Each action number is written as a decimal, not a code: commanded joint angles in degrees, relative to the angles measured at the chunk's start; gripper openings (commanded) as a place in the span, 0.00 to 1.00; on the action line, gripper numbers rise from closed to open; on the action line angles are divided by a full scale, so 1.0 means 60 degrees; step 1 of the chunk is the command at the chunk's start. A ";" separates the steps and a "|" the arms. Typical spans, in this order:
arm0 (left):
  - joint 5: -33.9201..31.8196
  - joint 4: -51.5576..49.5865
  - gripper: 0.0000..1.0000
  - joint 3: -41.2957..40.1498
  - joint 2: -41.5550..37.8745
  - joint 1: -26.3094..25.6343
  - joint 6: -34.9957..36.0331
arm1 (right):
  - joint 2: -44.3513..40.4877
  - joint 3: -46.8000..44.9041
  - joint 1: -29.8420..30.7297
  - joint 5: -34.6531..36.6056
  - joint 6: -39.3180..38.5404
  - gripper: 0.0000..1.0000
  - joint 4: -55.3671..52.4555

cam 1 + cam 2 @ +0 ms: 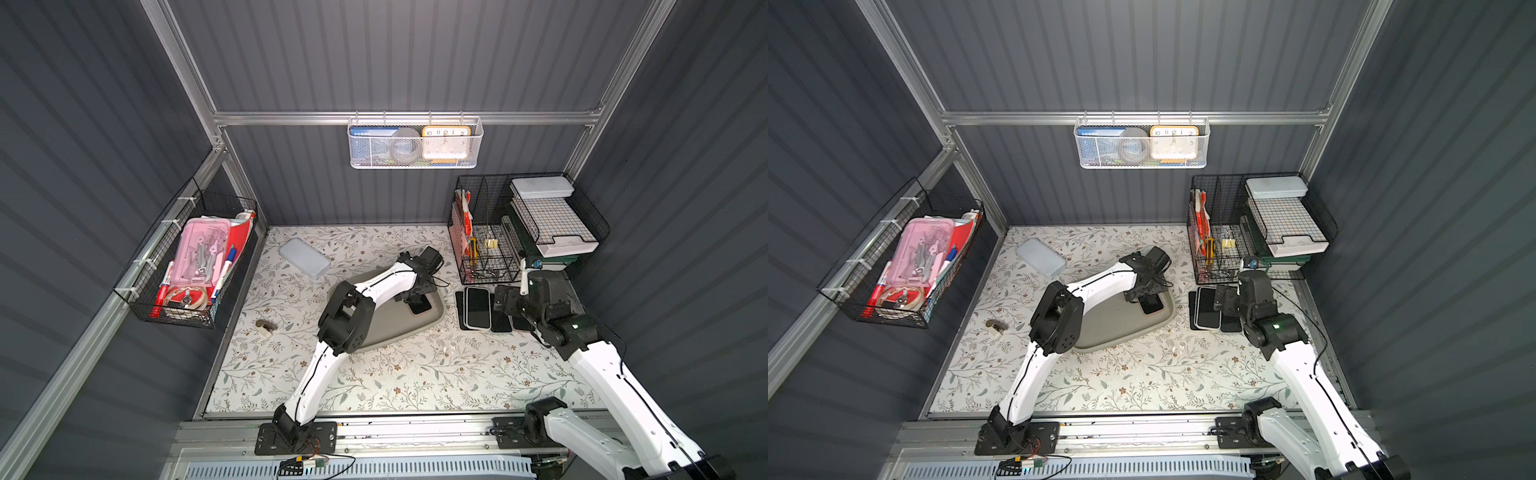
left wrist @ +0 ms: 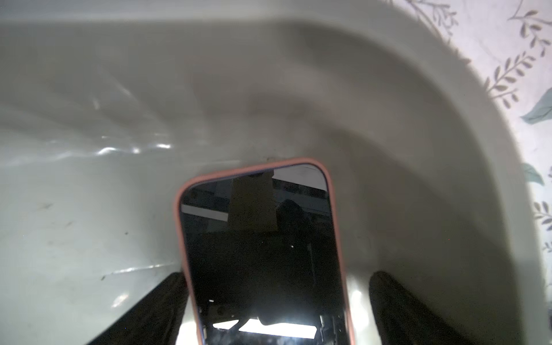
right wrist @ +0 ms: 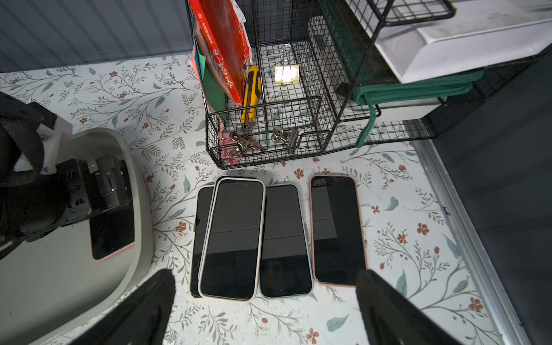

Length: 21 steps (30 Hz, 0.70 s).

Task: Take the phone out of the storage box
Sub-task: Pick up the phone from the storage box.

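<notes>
The corner-side finger stands apart from the phone's case. I need to shift my left gripper from the box's corner toward the box's middle next and close across the phone's long sides.
The storage box, a shallow grey-beige tray, lies mid-table in both top views. One phone in a pink case lies screen up in its far right corner. In the left wrist view my left gripper is open low inside the box. Its black fingers straddle the phone; one is close against the case edge, the other stands apart. My right gripper hangs open over the table right of the box, holding nothing.
Several phones lie side by side on the floral table just right of the box. Behind them stands a black wire organiser with trays. A pale bluish slab lies at the back left, and a small object near the left edge.
</notes>
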 commanded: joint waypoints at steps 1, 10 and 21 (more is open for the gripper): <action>0.0408 -0.0391 0.99 -0.0352 0.0098 -0.0052 -0.0228 | -0.0255 -0.0149 0.0017 0.0301 -0.0099 0.99 0.0023; 0.0404 -0.0256 0.96 -0.2022 -0.0915 -0.0089 -0.0256 | -0.0627 -0.0314 -0.0272 0.0360 -0.0127 0.99 0.0076; 0.0353 0.0223 0.99 -0.3620 -0.2346 -0.0092 -0.0221 | -0.0527 -0.0420 -0.0576 0.0065 -0.0093 0.99 0.0167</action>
